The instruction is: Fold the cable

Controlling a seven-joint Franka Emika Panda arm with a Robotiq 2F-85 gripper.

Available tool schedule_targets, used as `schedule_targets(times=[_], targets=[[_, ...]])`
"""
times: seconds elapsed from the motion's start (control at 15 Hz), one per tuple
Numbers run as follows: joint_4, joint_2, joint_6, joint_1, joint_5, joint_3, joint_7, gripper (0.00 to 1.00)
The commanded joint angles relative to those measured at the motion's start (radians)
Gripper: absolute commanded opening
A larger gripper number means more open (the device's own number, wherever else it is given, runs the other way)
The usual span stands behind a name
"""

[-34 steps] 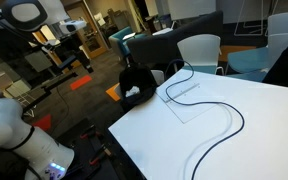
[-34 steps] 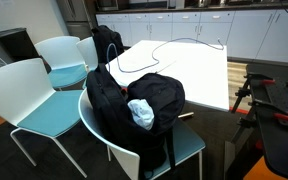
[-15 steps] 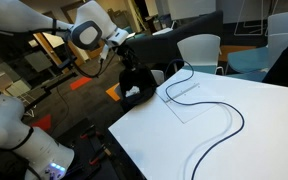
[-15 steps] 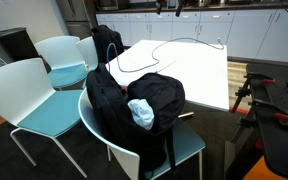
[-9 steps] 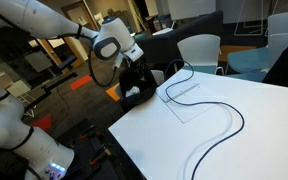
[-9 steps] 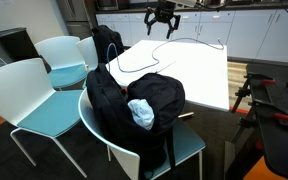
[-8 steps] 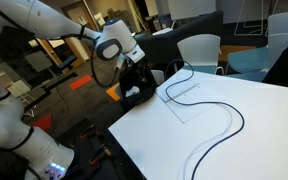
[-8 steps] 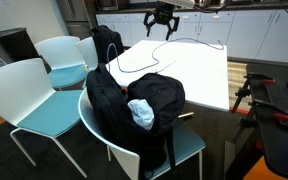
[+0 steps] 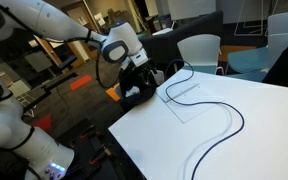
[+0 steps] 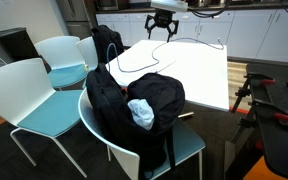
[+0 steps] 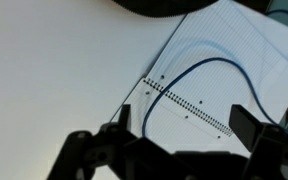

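The part of the cable over the spiral-bound sheet (image 9: 175,101) (image 11: 177,80) runs at an angle below my open fingers, so my gripper should next move outward and down onto it, turning on the way down.
The cable (image 9: 240,118) is a thin dark cord lying in loose curves across the white table (image 9: 259,145). It also shows in an exterior view (image 10: 189,41) and as a dark blue arc in the wrist view (image 11: 199,72). One stretch runs over an open spiral-bound notebook (image 9: 187,97), also in the wrist view (image 11: 234,50). My gripper (image 9: 138,72) hangs above the table's corner near that notebook. In an exterior view (image 10: 164,32) its fingers are spread. In the wrist view the gripper (image 11: 184,125) is open, empty and above the cable.
A bulky black backpack (image 10: 139,100) sits on a teal chair at the table's edge, below the gripper (image 9: 136,90). A second dark bag (image 10: 106,42) rests on a chair farther back. White and teal chairs (image 9: 199,50) ring the table.
The arm has swung in from the side and come down over the table's corner by the notebook. The cable has not moved.
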State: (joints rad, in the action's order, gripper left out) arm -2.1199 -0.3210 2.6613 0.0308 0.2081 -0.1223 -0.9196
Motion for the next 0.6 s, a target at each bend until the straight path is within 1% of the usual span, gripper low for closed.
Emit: schedule_targets(times=[0.0, 0.2, 0.33, 0.53], targets=[[0.141, -0.168, -0.022, -0.073, -0.064, -0.079, -0.252, 1.00], [0.235, -0.284, -0.035, -0.095, -0.032, -0.092, -0.420, 1.00], [0.289, -0.343, -0.042, -0.093, 0.003, -0.079, -0.516, 1.00], [0.359, -0.409, -0.046, -0.083, 0.037, -0.059, -0.605, 1.00]])
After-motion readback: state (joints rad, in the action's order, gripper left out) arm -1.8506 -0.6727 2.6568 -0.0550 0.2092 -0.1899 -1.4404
